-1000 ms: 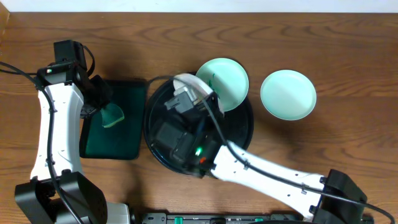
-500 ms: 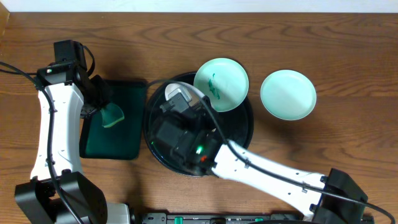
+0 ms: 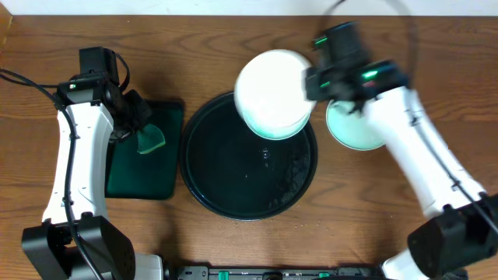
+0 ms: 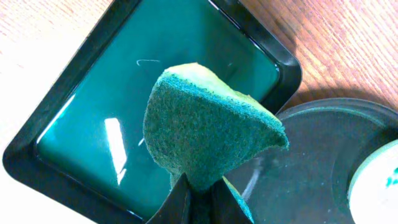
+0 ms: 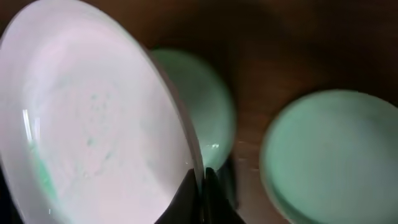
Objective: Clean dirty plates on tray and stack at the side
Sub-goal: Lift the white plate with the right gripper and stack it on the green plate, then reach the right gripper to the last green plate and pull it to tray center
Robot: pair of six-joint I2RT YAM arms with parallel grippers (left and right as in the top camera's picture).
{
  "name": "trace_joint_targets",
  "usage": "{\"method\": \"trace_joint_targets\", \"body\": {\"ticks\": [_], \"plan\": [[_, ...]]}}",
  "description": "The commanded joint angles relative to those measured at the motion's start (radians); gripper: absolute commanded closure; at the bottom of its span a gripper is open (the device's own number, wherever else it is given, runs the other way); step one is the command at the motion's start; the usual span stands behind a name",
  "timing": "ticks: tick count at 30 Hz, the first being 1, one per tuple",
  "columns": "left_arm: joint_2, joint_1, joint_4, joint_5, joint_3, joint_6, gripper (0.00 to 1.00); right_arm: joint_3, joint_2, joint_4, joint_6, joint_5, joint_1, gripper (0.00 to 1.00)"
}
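The third plate (image 3: 355, 127) (image 5: 336, 155) is below my right gripper, to its right in the overhead view, so my gripper should go across and down and let go of the plate on top of it.
My right gripper (image 3: 313, 82) is shut on the rim of a white plate (image 3: 271, 87) and holds it raised over the far edge of the black tray (image 3: 226, 175). In the right wrist view the held plate (image 5: 93, 124) shows faint teal marks, with the jaws (image 5: 202, 180) pinching its edge. A second mint plate (image 3: 274, 134) lies under it, mostly hidden; it also shows in the right wrist view (image 5: 211, 115). A third plate (image 3: 352, 132) lies on the table right of the tray. My left gripper (image 4: 200, 200) is shut on a green sponge (image 4: 205, 130), above the dark green rectangular tray.
A dark green rectangular tray (image 3: 128, 175) lies left of the black tray, under the sponge (image 3: 150, 141). The black tray's rim (image 4: 311, 162) and a smeared plate edge (image 4: 380, 186) show at the right of the left wrist view.
My right arm has swung from across the tray's front to the far right, lifting a plate up off the tray. My left arm with the sponge has shifted slightly right.
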Motion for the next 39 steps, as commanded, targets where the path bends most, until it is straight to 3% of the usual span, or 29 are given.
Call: {"method": "trace_joint_targets", "body": {"ticks": [1, 5, 9, 17, 18, 21, 25, 31, 39], "plan": [[0.0, 0.0, 0.003, 0.003, -0.005, 0.013, 0.93, 0.007, -0.016, -0.037, 0.043, -0.122, -0.213, 0.99], [0.0, -0.001, 0.003, 0.003, -0.005, 0.013, 0.93, -0.061, 0.009, -0.035, 0.042, -0.101, -0.422, 0.99], [0.0, -0.001, 0.003, 0.003, -0.005, 0.013, 0.93, -0.186, 0.048, 0.025, 0.042, -0.089, -0.526, 0.99], [0.0, 0.0, 0.003, 0.002, -0.005, 0.013, 0.93, -0.333, 0.133, 0.16, 0.018, -0.089, -0.527, 0.98], [0.0, 0.0, 0.003, 0.002, -0.005, 0.013, 0.93, -0.333, 0.135, 0.158, 0.011, -0.087, -0.521, 0.96], [0.0, 0.0, 0.003, 0.002, -0.005, 0.014, 0.93, -0.329, 0.13, 0.154, 0.012, -0.078, -0.505, 0.77], [0.0, -0.001, 0.003, 0.002, -0.005, 0.013, 0.93, -0.204, 0.129, 0.052, -0.09, -0.111, -0.465, 0.74], [0.0, 0.0, 0.003, 0.002, -0.005, 0.013, 0.93, 0.03, 0.153, -0.022, -0.282, -0.124, -0.269, 0.65], [0.0, 0.0, 0.003, 0.002, -0.005, 0.013, 0.93, 0.414, 0.505, -0.21, -0.473, -0.237, -0.134, 0.57]]}}
